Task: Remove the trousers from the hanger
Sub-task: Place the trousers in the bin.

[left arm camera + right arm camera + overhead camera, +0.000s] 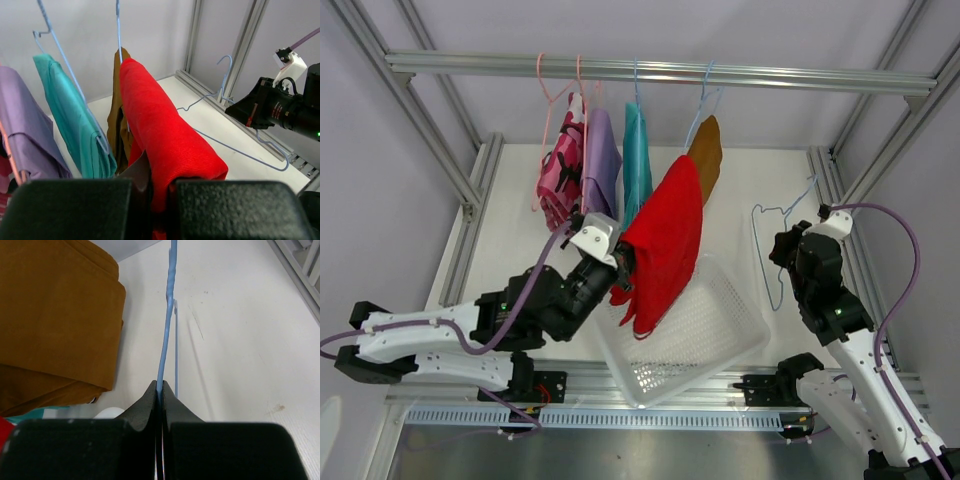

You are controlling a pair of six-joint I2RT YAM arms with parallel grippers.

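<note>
The white basket (695, 340) stands below my left gripper, back and to the right in the top view, so I will next lower the gripper that way and release over it.
My left gripper (620, 268) is shut on the red trousers (665, 240), which hang from it over the white basket. In the left wrist view the red cloth (165, 130) runs into the closed jaws (160, 195). My right gripper (784, 250) is shut on a bare blue hanger (765, 225), held off the rail at the right; its wire (167, 340) sits pinched between the fingertips (160, 390). On the rail hang the pink camouflage (560, 175), lilac (601, 165), teal (636, 165) and mustard-brown (706, 155) trousers.
A white mesh basket (720, 325) stands on the table between the arms. An aluminium rail (660, 70) crosses the back, with frame posts at both sides. In the left wrist view, the right arm (285, 105) is close on the right.
</note>
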